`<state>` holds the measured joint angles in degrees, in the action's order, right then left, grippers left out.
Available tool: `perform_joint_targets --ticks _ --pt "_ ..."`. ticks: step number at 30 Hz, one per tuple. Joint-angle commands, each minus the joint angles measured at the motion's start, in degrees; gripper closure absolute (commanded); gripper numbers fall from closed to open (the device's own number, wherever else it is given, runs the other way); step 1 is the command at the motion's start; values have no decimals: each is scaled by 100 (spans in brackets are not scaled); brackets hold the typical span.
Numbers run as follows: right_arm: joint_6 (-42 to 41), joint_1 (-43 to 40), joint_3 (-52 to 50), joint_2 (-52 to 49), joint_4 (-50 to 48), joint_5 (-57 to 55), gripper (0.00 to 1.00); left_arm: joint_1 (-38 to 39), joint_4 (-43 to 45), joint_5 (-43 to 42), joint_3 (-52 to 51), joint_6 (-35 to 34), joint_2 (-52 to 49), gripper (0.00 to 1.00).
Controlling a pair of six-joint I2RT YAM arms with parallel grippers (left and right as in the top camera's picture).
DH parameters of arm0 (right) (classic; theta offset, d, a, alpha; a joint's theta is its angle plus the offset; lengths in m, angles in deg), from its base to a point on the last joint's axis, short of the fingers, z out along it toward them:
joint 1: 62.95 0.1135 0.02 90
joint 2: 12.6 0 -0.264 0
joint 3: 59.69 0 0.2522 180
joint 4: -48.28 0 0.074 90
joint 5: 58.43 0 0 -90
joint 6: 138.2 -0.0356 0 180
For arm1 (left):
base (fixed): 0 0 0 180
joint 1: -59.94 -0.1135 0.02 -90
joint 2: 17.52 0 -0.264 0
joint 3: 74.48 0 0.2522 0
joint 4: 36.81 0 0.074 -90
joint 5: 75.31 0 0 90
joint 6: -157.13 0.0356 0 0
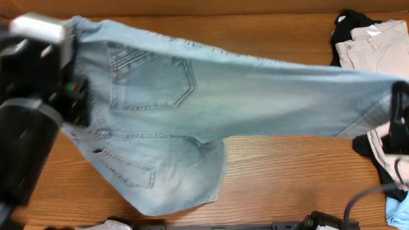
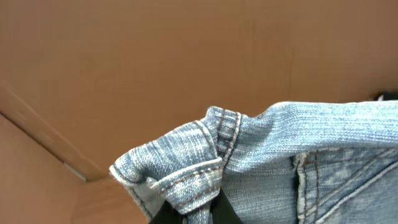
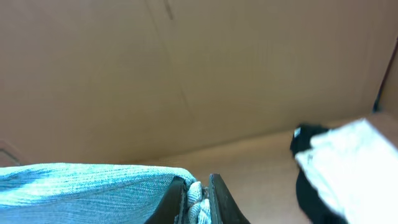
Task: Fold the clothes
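The left gripper moves down and outward to the bare wood by the cardboard wall next. There it releases the hanging waistband corner of the shorts.
The light-blue denim shorts (image 1: 211, 102) hang stretched in the air between my two grippers, back pockets facing up, one part drooping to the table at front left. My left gripper (image 1: 67, 70) is shut on a waistband corner at the far left; the left wrist view shows the bunched corner (image 2: 199, 180) pinched between the black fingers (image 2: 199, 214). My right gripper (image 1: 399, 108) is shut on the other end at the far right; the right wrist view shows denim (image 3: 93, 186) squeezed between the fingers (image 3: 198, 196).
Beige trousers (image 1: 377, 48) lie on a black garment (image 1: 348, 29) at the back right, and both show in the right wrist view (image 3: 348, 162). More black and pale cloth (image 1: 383, 163) lies at the right edge. A cardboard wall (image 2: 155, 74) backs the wooden table (image 1: 287, 179).
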<state>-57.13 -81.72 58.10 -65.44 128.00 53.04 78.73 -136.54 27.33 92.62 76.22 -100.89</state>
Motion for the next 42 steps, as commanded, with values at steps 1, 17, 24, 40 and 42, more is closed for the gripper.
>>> perform_joint_targets --ticks 1,17,24,40,42 --pt "184 -59 -61 -686 76 -13 96 -44 -68 730 -149 -59 -809 96" --pt "592 640 -170 -4894 -1051 413 96 -748 669 767 -186 -59 -4280 96" --pt "435 1217 -170 -6526 -2715 251 96 -1021 1711 769 -186 -57 -5241 96" --pt "-479 1484 192 -6426 -2435 695 0 -1344 2100 706 181 -466 -5134 0" --pt "-415 1491 192 -6216 -1753 691 0 -1394 1742 588 210 -658 -4795 0"
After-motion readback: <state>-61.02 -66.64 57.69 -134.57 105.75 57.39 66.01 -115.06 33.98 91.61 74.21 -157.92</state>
